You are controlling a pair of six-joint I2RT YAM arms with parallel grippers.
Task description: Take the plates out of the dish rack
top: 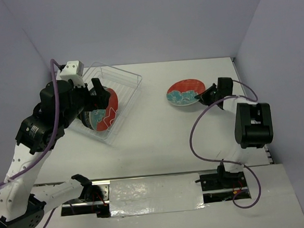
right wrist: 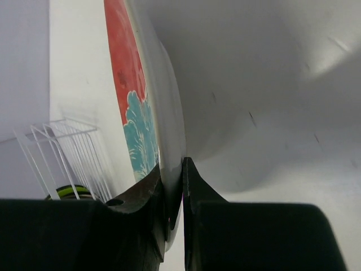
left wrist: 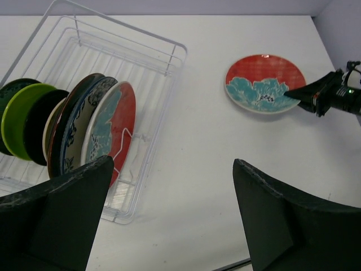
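My left gripper will move down and to the left in its wrist view, with its fingers on both sides of the front plate's rim, to close there. The plate's rim stands upright below my gripper.
The white wire dish rack stands at the back left and holds several upright plates; the front one is red and teal. In the left wrist view the rack shows that plate, then a blue-patterned one, a black one and a green one. My left gripper hangs open and empty over the rack's right part. My right gripper is shut on the rim of a red-and-teal floral plate, held low at the table; I cannot tell whether it touches. The pinch shows in the right wrist view.
Blue walls close the table at the back and sides. A shiny strip with the arm bases runs along the near edge. White table lies between the rack and the floral plate.
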